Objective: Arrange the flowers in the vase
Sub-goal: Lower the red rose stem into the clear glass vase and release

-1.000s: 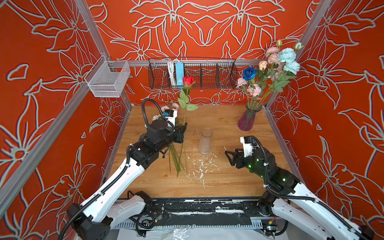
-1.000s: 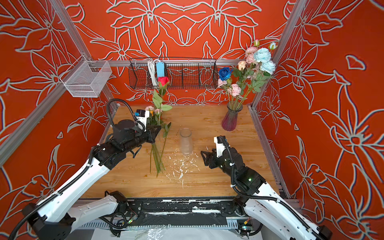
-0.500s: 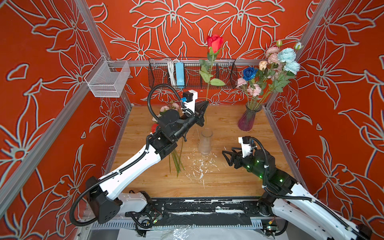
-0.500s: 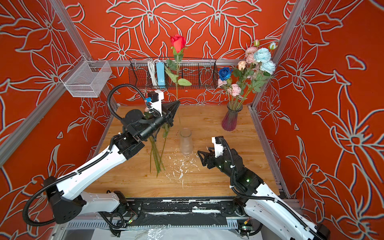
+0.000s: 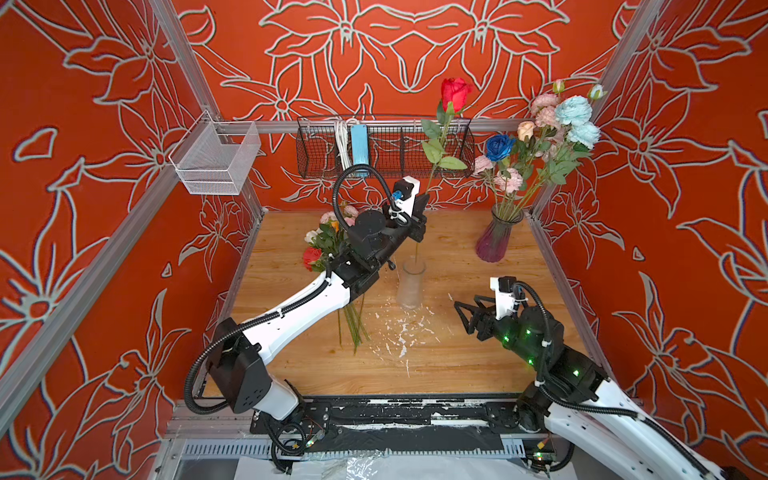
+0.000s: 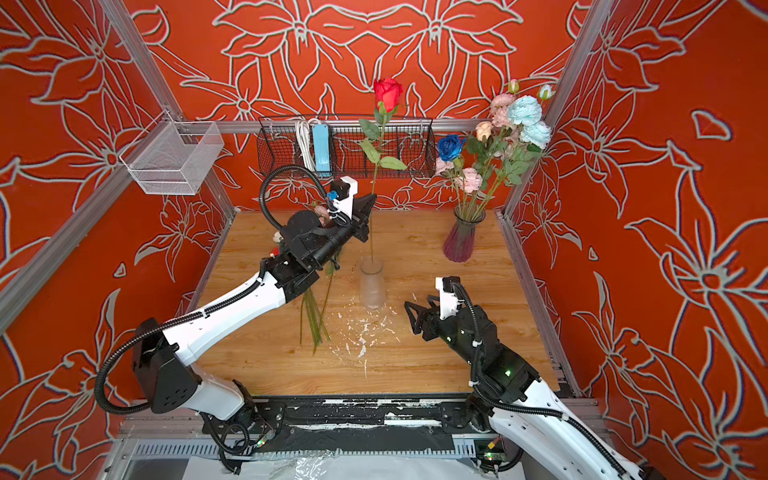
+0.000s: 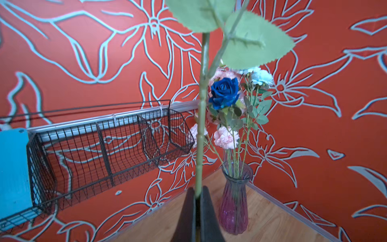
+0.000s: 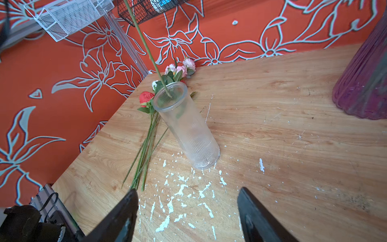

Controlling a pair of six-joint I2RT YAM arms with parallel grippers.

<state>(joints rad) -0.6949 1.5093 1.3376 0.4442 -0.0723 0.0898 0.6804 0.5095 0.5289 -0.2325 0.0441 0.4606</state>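
Observation:
The clear vase's opening point(image 5: 412, 264) lies below my left gripper, around the rose stem's lower end. My left gripper moves down toward the opening next and releases the stem.
My left gripper point(image 5: 422, 203) point(image 6: 370, 203) is shut on the green stem point(image 7: 202, 104) of a red rose point(image 5: 455, 93) point(image 6: 387, 93) and holds it upright. The stem's lower end sits inside the mouth of a clear ribbed glass vase point(image 5: 411, 284) point(image 8: 188, 130) at the table's middle. More flowers point(image 5: 328, 241) point(image 8: 146, 98) lie in a bunch left of it, partly hidden under the left arm. A purple vase point(image 5: 496, 239) point(image 7: 234, 201) at the back right holds several pink, light blue and dark blue blooms. My right gripper point(image 5: 463, 313) point(image 8: 187, 194) hovers open and empty, right of the clear vase.
A black wire basket point(image 5: 386, 145) hangs on the back wall and a white mesh basket point(image 5: 216, 160) on the left rail. White flecks point(image 5: 399, 332) dot the wooden table point(image 5: 457, 365) in front of the clear vase.
The left arm lifted the red rose from the bunch, swung it up and to the right, and its stem end now sits in the clear vase. The right gripper barely moved.

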